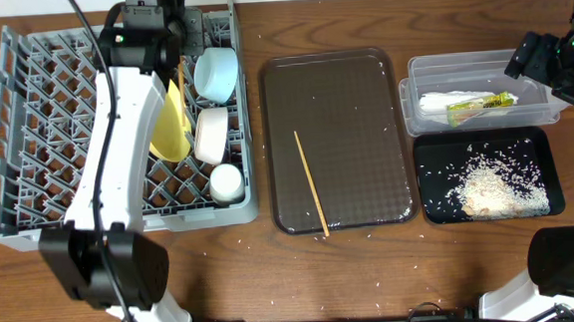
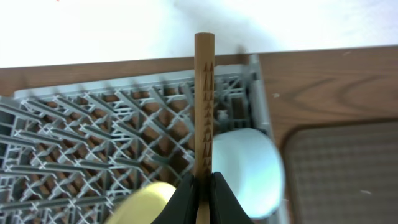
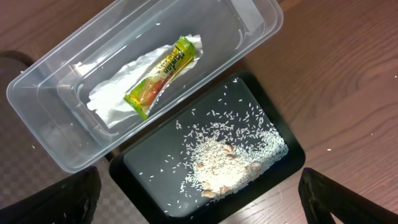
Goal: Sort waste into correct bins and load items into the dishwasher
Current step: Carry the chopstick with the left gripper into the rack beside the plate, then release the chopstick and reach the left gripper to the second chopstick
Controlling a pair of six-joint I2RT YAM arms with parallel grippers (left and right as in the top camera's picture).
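The chopstick should go down with my left gripper to the gap beside the light blue bowl (image 1: 217,71) next and be released there, since that open rack (image 1: 45,126) space is below the gripper.
My left gripper (image 2: 204,186) is shut on one wooden chopstick (image 2: 204,99) and holds it over the grey dish rack (image 1: 45,126), which holds the yellow plate (image 1: 171,123), light blue bowl (image 1: 217,71), white bowl (image 1: 212,136) and white cup (image 1: 226,182). The other chopstick (image 1: 311,182) lies on the brown serving tray (image 1: 362,86). My right gripper (image 3: 199,199) is open, high above the clear tub (image 3: 56,74) with the green-and-yellow wrapper (image 3: 163,74) and white paper (image 3: 115,99), and the black tray (image 3: 155,168) with rice (image 3: 230,158).
The dish rack's rim (image 2: 261,106) and the brown serving tray's corner (image 2: 348,162) show in the left wrist view. Loose rice grains (image 1: 379,280) lie scattered on the wooden table near the front edge.
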